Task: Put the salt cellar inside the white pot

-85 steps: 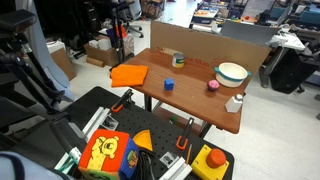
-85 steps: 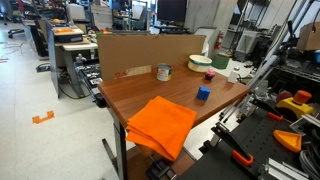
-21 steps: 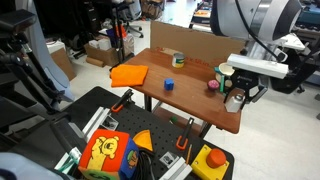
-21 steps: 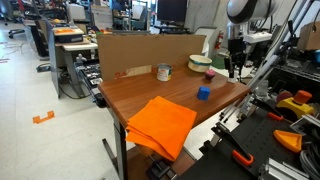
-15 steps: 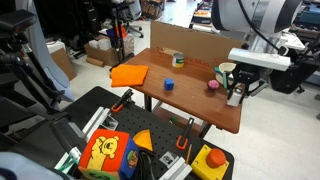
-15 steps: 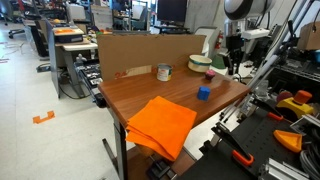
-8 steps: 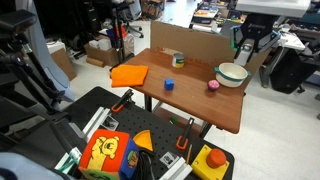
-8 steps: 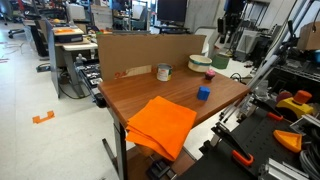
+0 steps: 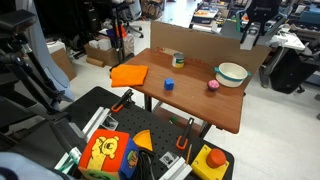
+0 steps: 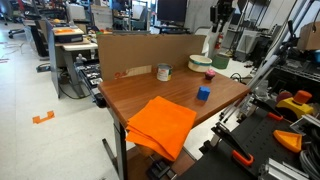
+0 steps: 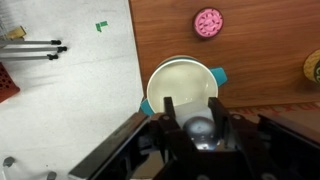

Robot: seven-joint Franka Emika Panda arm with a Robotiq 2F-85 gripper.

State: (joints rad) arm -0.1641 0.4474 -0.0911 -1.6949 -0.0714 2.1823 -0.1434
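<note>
My gripper moves down to the white pot's opening next and releases the salt cellar (image 11: 200, 128) there, since the pot's bare inside lies below my gripper.
The white pot (image 9: 232, 73) stands at the far right of the wooden table (image 9: 190, 100); it also shows in the exterior view from the table's end (image 10: 201, 62). My gripper (image 9: 248, 32) hangs high in the air above the pot, shut on the salt cellar. In the wrist view the salt cellar (image 11: 200, 128) shows as a rounded grey-white top clamped between the two black fingers (image 11: 170, 112), with the pot (image 11: 183, 85) directly below, its inside bare. From the table's end my gripper (image 10: 222, 14) is near the top of the picture.
A small pink round object (image 9: 212, 86) lies next to the pot. A blue cube (image 9: 169, 84), a small can (image 9: 178, 60) and an orange cloth (image 9: 128, 74) sit further along the table. A cardboard wall (image 9: 185, 40) runs along the back edge.
My gripper has risen from table level beside the pot to well above it, carrying the salt cellar. The spot on the table where the salt cellar stood is now bare.
</note>
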